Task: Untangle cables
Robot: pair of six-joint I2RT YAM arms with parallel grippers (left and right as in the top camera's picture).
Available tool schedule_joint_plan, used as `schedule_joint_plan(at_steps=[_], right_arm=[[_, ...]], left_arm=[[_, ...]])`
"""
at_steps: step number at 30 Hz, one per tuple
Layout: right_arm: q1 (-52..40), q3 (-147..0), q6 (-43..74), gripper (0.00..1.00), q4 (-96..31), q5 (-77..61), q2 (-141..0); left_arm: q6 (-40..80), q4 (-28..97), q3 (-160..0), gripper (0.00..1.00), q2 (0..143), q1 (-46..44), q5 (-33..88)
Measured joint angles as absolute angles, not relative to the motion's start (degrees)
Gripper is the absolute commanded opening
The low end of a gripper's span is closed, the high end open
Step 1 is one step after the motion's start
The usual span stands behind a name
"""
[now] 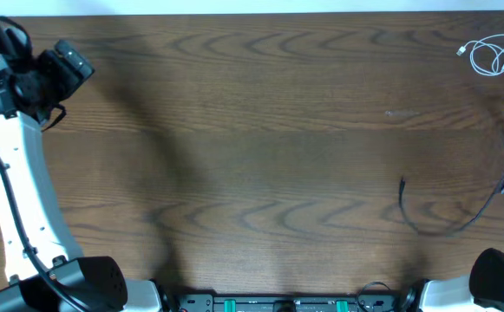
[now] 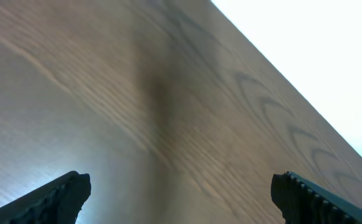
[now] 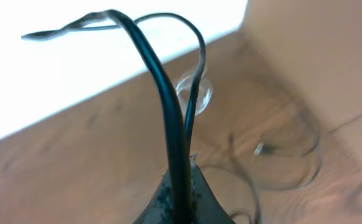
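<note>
The spot on the tabletop by the lying pieces of black cable is below the raised fingers, so the robot will lower its right gripper there and release the black cable.
A white cable lies coiled at the table's far right corner. One thin black cable curves across the right side and rises off the right edge. In the right wrist view my right gripper is shut on a black cable, which stands up from the fingertips and bends over in a loop. Behind it the white coil shows blurred, and another thin loop lies on the wood. My left gripper hovers at the far left, open, with only bare table between its fingers.
The wooden table's far edge runs along the top of the overhead view. The left arm's white link stretches along the left side. The right arm's base sits at the front right corner.
</note>
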State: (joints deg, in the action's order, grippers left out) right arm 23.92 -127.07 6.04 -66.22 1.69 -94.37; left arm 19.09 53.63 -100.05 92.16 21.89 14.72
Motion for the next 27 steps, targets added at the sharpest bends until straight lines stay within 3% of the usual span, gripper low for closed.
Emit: schedule_joint_plan(at_steps=[8,13,18,27], right_arm=[[27.2,-127.4,2.0,0.01,-48.3,6.1,-94.5],[27.2,-127.4,-2.0,0.01,-43.6,10.3,-95.0],[27.3,-127.5,-3.8,0.01,-49.4,12.6,-95.9],[27.5,-127.4,0.4,0.01,-72.4,9.4,-105.7]], left_arm=[[19.1,52.2,-100.1,0.97,92.2,19.5,14.7],[19.1,52.1,-100.1,0.97,92.2,18.9,14.7],[19.1,51.5,-100.1,0.97,92.2,18.9,14.7],[19.1,50.9,-100.1,0.97,92.7,17.6,14.7]])
